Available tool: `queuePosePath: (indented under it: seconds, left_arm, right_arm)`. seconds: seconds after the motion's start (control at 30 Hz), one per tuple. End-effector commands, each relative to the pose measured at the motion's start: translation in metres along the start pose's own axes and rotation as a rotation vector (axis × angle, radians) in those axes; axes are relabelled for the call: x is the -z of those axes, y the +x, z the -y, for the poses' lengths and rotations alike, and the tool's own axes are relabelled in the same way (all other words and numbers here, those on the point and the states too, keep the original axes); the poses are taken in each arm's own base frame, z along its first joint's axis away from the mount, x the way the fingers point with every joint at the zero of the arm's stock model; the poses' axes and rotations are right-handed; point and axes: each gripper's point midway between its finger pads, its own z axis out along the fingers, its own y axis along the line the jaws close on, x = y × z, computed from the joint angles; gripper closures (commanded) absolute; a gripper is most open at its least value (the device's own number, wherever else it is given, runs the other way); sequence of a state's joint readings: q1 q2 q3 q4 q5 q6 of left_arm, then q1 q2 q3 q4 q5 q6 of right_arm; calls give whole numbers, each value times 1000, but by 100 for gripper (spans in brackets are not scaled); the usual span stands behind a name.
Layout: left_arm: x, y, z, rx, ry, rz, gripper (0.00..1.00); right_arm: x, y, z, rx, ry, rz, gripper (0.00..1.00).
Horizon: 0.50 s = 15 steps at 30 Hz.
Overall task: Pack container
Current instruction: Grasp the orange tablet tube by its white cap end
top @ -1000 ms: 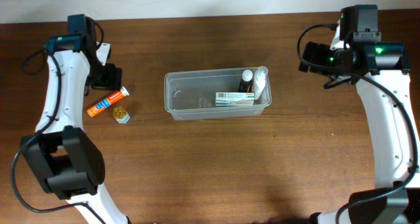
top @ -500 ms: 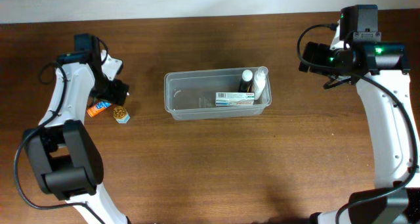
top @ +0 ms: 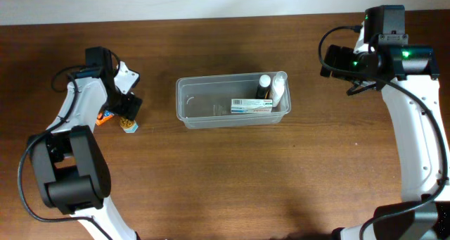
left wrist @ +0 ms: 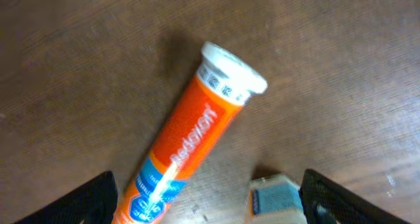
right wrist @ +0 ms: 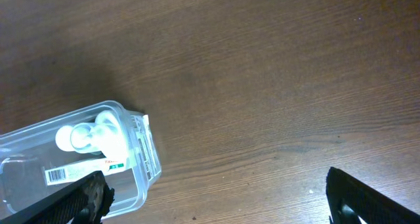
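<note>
My left gripper shifts away from the small box (left wrist: 275, 199) next and lowers over the orange tube's body (left wrist: 183, 148) to close, since the box also sits between its fingers.
The clear plastic container (top: 193, 105) sits at the table's middle and holds a white box, a dark bottle and a white bottle at its right end; its corner also shows in the right wrist view (right wrist: 141, 161). My left gripper (top: 121, 112) is open, low over an orange tube (left wrist: 187, 142) with a white cap and a small blue-and-white box (left wrist: 275, 199). Both lie between its fingers. My right gripper (top: 330, 60) is open and empty, held right of the container.
The orange tube's end (top: 104, 117) and the small box (top: 131, 127) peek out under the left gripper on the brown wooden table (top: 232, 177). A pale wall runs along the table's far edge.
My left gripper has moved down and right over the orange tube and small box, now covering most of the tube. The right arm has not moved.
</note>
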<state>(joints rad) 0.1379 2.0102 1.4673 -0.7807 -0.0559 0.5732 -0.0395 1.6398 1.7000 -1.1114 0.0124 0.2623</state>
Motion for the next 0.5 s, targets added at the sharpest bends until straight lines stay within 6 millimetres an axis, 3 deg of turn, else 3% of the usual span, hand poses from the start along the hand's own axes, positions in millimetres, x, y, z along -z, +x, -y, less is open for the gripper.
queuePosePath:
  seconds: [0.0, 0.23, 0.47]
  left_arm:
    - [9, -8, -5, -42, -24, 47, 11]
    - [6, -15, -13, -59, -47, 77, 11]
    - [-17, 0, -16, -35, -20, 26, 11]
  right_arm:
    - [1, -1, -1, -9, -4, 2, 2]
    - [1, -1, -1, -9, -4, 2, 2]
    - [1, -1, -1, -9, -5, 2, 2]
